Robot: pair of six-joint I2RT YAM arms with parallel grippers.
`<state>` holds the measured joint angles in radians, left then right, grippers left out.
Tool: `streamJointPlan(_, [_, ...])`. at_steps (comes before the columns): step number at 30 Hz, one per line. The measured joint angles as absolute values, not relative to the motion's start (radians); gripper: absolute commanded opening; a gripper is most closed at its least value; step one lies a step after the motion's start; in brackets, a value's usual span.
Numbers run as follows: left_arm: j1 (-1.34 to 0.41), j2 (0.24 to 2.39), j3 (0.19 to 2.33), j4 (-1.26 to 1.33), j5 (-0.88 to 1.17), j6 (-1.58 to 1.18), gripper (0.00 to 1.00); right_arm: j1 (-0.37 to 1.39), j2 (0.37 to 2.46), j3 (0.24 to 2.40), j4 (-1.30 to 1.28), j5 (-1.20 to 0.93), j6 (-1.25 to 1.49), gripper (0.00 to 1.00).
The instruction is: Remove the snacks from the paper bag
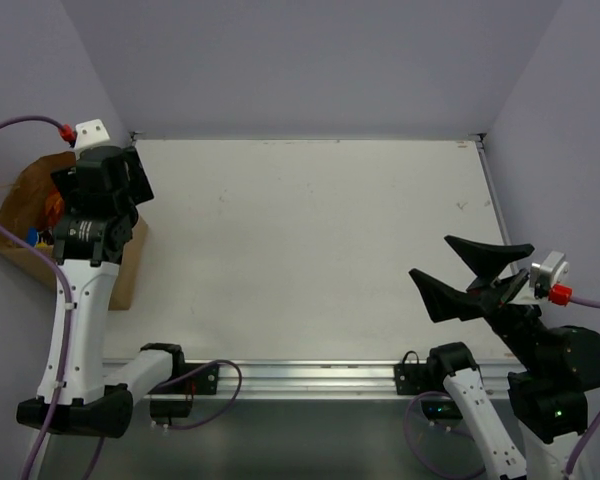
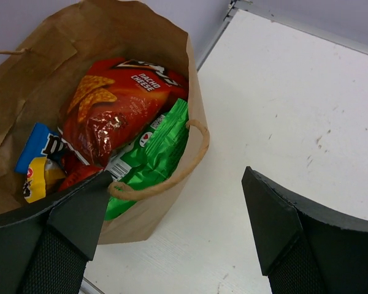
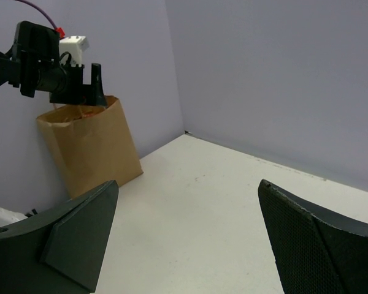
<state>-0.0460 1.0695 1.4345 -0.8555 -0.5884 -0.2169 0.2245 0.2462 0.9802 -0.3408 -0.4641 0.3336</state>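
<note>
The bag's rim with the twisted handle [image 2: 172, 177] should come between the open fingers of my left gripper as I lower them next, and then they should close on that paper edge.
The brown paper bag [image 2: 147, 214] stands open at the table's left edge, also in the top view [image 1: 20, 205] and the right wrist view [image 3: 95, 147]. Inside it lie a red-orange Doritos bag [image 2: 119, 107], a green chip bag [image 2: 156, 153], a blue wrapper [image 2: 40, 144], a yellow wrapper [image 2: 37, 177] and a bit of red packet [image 2: 80, 174]. My left gripper [image 2: 175, 229] is open and empty, just above the bag's near rim and twisted handle [image 2: 172, 177]; it shows over the bag in the top view [image 1: 105, 190]. My right gripper [image 1: 465, 275] is open and empty over the table's right side.
The white table [image 1: 310, 240] stretches between the arms. Lavender walls [image 1: 300, 60] close the back and both sides. The bag stands against the left wall. A metal rail [image 1: 310, 375] runs along the near edge.
</note>
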Motion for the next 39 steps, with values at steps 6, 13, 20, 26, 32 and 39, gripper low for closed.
streamJointPlan(6, [-0.046,0.987,1.417,-0.854,-0.598,-0.236,0.98,0.237,0.228,0.960,-0.340,-0.464,0.340,0.99])
streamJointPlan(13, [-0.046,1.002,1.411,-0.855,-0.598,-0.244,1.00,0.276,0.203,0.939,-0.348,-0.468,0.317,0.99])
streamJointPlan(20, [0.006,1.082,1.393,-0.844,-0.577,-0.221,1.00,0.322,0.201,0.927,-0.372,-0.495,0.286,0.99])
streamJointPlan(26, [0.088,1.133,1.363,-0.814,-0.542,-0.217,1.00,0.333,0.181,0.901,-0.382,-0.521,0.273,0.99])
streamJointPlan(32, [0.110,1.150,1.321,-0.796,-0.511,-0.218,0.87,0.340,0.176,0.880,-0.390,-0.520,0.266,0.99])
streamJointPlan(39, [0.111,1.154,1.279,-0.771,-0.445,-0.224,0.40,0.340,0.176,0.876,-0.401,-0.519,0.257,0.99])
